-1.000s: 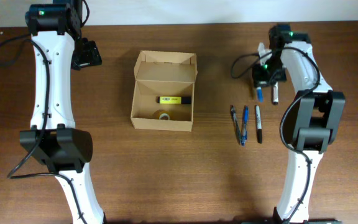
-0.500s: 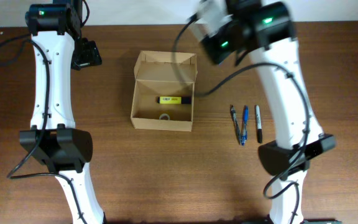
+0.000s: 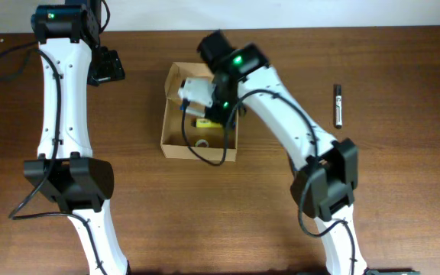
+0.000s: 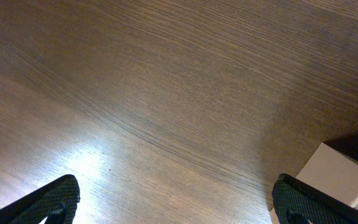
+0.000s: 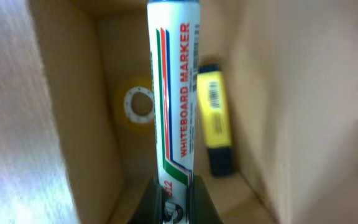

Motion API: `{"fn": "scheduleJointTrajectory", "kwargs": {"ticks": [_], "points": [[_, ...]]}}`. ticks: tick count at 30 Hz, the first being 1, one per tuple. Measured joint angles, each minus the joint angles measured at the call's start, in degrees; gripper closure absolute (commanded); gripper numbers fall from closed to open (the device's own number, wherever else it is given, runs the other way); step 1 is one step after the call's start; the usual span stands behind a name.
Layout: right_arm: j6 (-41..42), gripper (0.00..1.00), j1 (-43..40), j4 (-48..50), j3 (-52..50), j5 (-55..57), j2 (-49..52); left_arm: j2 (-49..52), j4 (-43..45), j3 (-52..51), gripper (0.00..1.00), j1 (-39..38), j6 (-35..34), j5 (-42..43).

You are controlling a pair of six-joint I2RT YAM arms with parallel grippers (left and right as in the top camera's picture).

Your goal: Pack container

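The container's bare bottom is open between the highlighter (image 3: 204, 122) and the tape roll. My right gripper will next lower the whiteboard marker into that gap and let it go.
The container (image 3: 176, 150) is a small tan cardboard box, open, with its flap lid (image 3: 205, 72) standing at the back. A yellow highlighter (image 3: 204, 122) and a tape roll (image 3: 200, 142) lie inside. My right gripper (image 3: 218, 107) hangs over the box, shut on a whiteboard marker (image 5: 174, 93). In the right wrist view the jaws (image 5: 174, 199) hold the marker above the box floor, with the highlighter (image 5: 215, 112) and the tape roll (image 5: 138, 106) beneath. My left gripper (image 3: 105, 67) is open and empty over bare table, left of the box; its fingers (image 4: 179, 199) are spread wide.
A black marker (image 3: 338, 105) lies on the table at the far right. The right arm crosses the table to the right of the box. A pale box corner (image 4: 340, 177) shows at the lower right of the left wrist view.
My right arm has swung from the table's right side to above the box, carrying the whiteboard marker. The three pens beside it are out of sight now. The left arm has not moved.
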Motion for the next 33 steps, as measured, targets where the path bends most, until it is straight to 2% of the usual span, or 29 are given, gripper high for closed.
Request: {"fn": "scheduleJointTrajectory", "kwargs": {"ticks": [5,12,13,14,16,17,23,27,33], "points": [[-0.79,0.96,1.46,6.43,-6.03,-0.20,0.09,0.00,0.00,0.00,0.00,0.00,0.00,0.00],[-0.68,0.96,1.70,6.97,-9.99,-0.39,1.16,0.00,0.00,0.00,0.00,0.00,0.00,0.00],[-0.50,0.90,1.70,6.93,-10.05,-0.39,1.44,0.00,0.02,0.00,0.00,0.00,0.00,0.00],[-0.11,0.75,1.70,6.93,-10.12,-0.39,1.73,0.00,0.02,0.00,0.00,0.00,0.00,0.00],[0.44,0.56,1.70,6.54,-10.16,-0.42,1.99,0.00,0.02,0.00,0.00,0.00,0.00,0.00],[0.72,0.51,1.70,6.29,-10.16,-0.39,1.99,0.00,0.02,0.00,0.00,0.00,0.00,0.00],[4.31,0.50,1.70,1.68,-7.54,-0.35,2.01,0.00,0.02,0.00,0.00,0.00,0.00,0.00],[7.58,0.49,1.70,-1.07,0.68,0.09,1.90,0.00,0.00,0.00,0.00,0.00,0.00,0.00],[15.85,0.43,1.33,-2.10,13.22,7.72,-3.23,0.00,0.02,0.00,0.00,0.00,0.00,0.00]]}}
